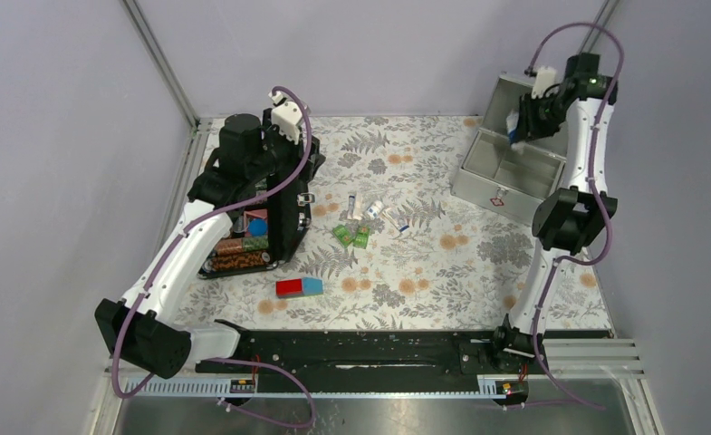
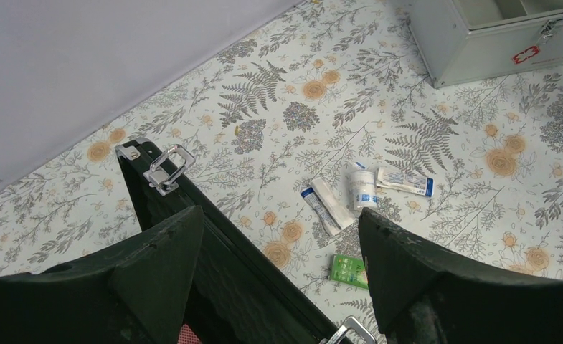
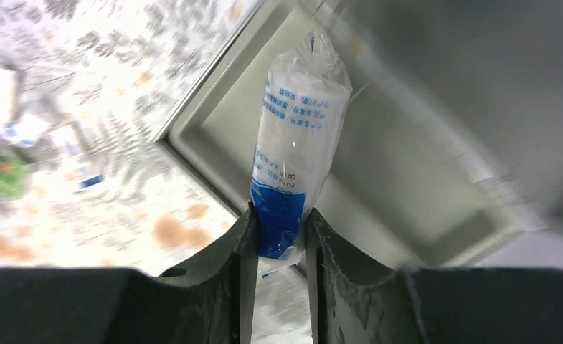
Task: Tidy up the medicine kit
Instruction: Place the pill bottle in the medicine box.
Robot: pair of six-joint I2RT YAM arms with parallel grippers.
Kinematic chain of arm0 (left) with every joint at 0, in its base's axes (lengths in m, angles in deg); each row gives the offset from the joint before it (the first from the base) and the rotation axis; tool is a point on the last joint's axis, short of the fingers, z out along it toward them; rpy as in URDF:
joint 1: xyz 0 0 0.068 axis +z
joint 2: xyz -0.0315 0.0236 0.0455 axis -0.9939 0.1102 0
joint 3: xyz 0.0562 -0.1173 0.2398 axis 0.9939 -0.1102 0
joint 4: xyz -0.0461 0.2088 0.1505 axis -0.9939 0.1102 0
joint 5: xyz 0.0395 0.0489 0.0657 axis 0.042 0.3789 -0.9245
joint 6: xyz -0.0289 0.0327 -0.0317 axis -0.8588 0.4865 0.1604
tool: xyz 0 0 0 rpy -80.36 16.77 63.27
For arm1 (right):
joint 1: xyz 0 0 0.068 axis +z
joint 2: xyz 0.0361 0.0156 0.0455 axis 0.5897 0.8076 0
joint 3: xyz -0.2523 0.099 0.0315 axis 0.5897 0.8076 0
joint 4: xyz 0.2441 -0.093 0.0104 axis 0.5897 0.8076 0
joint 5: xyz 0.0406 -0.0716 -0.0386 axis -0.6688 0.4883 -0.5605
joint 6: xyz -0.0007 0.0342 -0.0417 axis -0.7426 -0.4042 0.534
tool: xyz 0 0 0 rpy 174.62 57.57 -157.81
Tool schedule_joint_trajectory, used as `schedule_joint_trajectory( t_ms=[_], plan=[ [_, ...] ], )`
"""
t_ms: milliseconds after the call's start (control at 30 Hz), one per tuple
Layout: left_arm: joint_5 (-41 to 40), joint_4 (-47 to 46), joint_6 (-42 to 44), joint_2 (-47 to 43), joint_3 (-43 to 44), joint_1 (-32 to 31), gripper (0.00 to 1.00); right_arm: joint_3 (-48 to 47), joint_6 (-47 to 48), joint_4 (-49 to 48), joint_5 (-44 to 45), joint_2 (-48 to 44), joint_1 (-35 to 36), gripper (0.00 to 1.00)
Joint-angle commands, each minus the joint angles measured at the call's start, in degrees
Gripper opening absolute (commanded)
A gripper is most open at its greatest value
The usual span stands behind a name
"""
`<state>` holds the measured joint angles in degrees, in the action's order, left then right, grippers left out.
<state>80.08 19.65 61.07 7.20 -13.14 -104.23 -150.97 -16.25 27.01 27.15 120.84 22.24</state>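
Observation:
The kit's narrow end section (image 1: 484, 156) (image 3: 228, 118) is empty, so my right gripper will next go down and left in the top view into it to release the packet.
The medicine kit (image 1: 505, 177) is a grey metal box at the back right, with its lid (image 1: 507, 101) standing open and a red cross on the front. My right gripper (image 1: 520, 132) hovers over the open box, shut on the blue end of a white-and-blue plastic packet (image 3: 300, 136). The rest of the packet points out over the kit's inner tray (image 3: 407, 186). My left gripper (image 2: 278, 215) is open above the raised lid edge of the black case (image 2: 214, 244). The kit (image 2: 493, 43) also shows in the left wrist view, at the top right.
The black case (image 1: 252, 227) with colourful contents lies open at the left. White tubes and packets (image 1: 369, 210) and green packets (image 1: 351, 236) lie on the floral cloth mid-table. A red-and-blue block (image 1: 299, 287) lies nearer the front. Walls close in behind and on both sides.

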Motion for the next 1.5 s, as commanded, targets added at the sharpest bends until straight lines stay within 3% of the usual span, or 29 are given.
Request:
schedule_joint_trajectory(
  t_ms=[0, 67, 267, 533, 900, 1167, 1467],
  plan=[
    [-0.4, -0.8, 1.5, -1.0, 2.6, 0.2, 0.79, 12.4, -22.8, -0.3, -4.4, -5.0, 5.1, 0.34],
    [-0.5, -0.6, 1.6, -1.0, 2.6, 0.2, 0.79, 12.7, -25.1, -0.9, -3.5, -5.3, 7.3, 0.34],
    [0.0, -0.6, 1.2, -0.7, 2.6, 0.2, 0.79, 11.1, -37.1, -3.3, 15.3, -3.3, 11.8, 0.25],
    [-0.4, 0.0, 2.0, -0.6, 3.4, 0.2, 0.79, 14.0, -45.7, -3.2, 29.1, -1.3, 13.6, 0.23],
    [-0.2, 0.6, 2.5, 0.1, 4.7, -0.4, 0.80, 9.4, -50.0, -5.5, 19.8, 5.1, 13.6, 0.25],
    [-0.6, 1.0, 3.4, 0.0, 5.0, -0.7, 0.80, 7.1, -49.8, -6.2, 19.8, 7.8, 13.6, 0.43],
    [-0.5, 0.3, 3.2, -0.4, 4.4, -0.7, 0.80, 9.0, -48.4, -5.6, 20.5, 2.9, 13.6, 0.51]
  ],
)
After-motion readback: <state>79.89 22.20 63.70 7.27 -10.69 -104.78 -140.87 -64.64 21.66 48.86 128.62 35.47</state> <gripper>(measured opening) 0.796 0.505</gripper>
